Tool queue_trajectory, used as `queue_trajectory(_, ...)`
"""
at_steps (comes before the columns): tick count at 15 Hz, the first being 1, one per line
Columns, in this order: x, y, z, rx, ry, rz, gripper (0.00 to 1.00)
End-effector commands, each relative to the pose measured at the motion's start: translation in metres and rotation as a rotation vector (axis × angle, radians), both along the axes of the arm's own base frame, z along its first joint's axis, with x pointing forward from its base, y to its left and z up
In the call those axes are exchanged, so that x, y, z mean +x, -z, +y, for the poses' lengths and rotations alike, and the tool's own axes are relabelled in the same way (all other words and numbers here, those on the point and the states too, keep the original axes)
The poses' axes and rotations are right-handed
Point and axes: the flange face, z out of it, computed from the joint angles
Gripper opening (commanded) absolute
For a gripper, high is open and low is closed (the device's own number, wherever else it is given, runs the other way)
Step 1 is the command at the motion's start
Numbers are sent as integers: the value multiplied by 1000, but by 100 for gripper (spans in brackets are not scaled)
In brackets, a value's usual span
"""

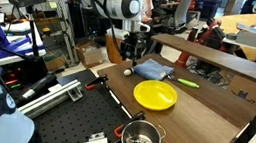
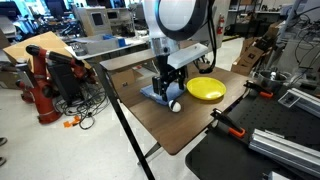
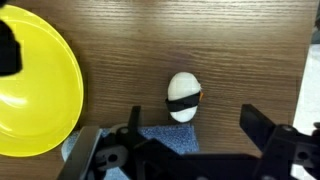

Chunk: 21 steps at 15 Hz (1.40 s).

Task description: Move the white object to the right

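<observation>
The ball is still beyond my open fingers, so I will move my gripper down onto the white ball with the dark band (image 1: 128, 73) (image 3: 184, 97) until the fingers are on both sides of it.
The white object is a small white ball with a dark band. It lies on the wooden table near its edge in both exterior views (image 1: 126, 71) (image 2: 175, 105) and in the middle of the wrist view (image 3: 183, 97). My gripper (image 1: 131, 52) (image 2: 170, 88) (image 3: 190, 130) hangs just above the table beside the ball, open and empty, its two dark fingers spread apart. The ball lies just beyond the fingertips in the wrist view, not between them.
A yellow round plate (image 1: 155, 96) (image 2: 205, 89) (image 3: 35, 90) lies next to the ball. A blue-grey cloth (image 1: 156, 70) (image 2: 155, 93) (image 3: 165, 137) lies under the gripper. A green object (image 1: 188, 84) lies further along. A metal pot (image 1: 141, 136) stands on the black bench.
</observation>
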Motion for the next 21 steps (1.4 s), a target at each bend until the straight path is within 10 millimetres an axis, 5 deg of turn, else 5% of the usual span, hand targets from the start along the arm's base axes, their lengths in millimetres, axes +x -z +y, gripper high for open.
queue_trajectory(1, 10, 25, 6, -54, -38, 56, 100)
queue_trajectory(3, 12, 40, 8, -70, -47, 87, 100)
queue_trajectory(5, 13, 50, 11, -89, -56, 105, 74)
queue_trajectory(14, 26, 50, 17, -129, -93, 135, 6)
queue_trajectory(21, 21, 32, 25, -152, -163, 136, 5)
